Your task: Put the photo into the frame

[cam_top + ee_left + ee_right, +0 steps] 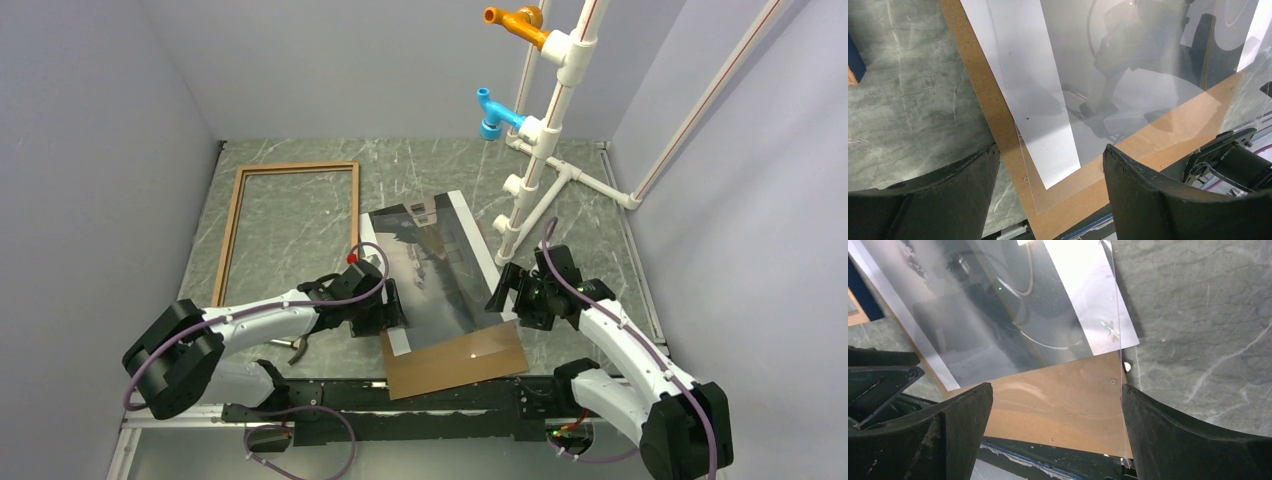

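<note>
I should tilt my right gripper and ease it to the left in the top view onto the clear pane's edge [517,328] [1121,372]. The pane's edge runs beside one open finger of the gripper.
The photo [432,262], a glossy grey landscape print with white bands, lies face up in the middle of the table on a brown backing board [460,368]. A clear sheet seems to lie over both. The frame [232,235], brown wood side up, lies flat and empty at the far left. My left gripper [388,312] is open at the photo's near left edge. In the left wrist view its jaws [1050,155] straddle the photo's white band [1033,100] and the board [998,125]. My right gripper [508,295] is open at the photo's right edge, above the board [1063,400] and the photo [998,315].
A white pipe rack [545,130] with orange [515,22] and blue [492,112] fittings stands at the back right, close to the photo's far corner. Grey walls close in three sides. The black arm mount rail [400,410] runs along the near edge.
</note>
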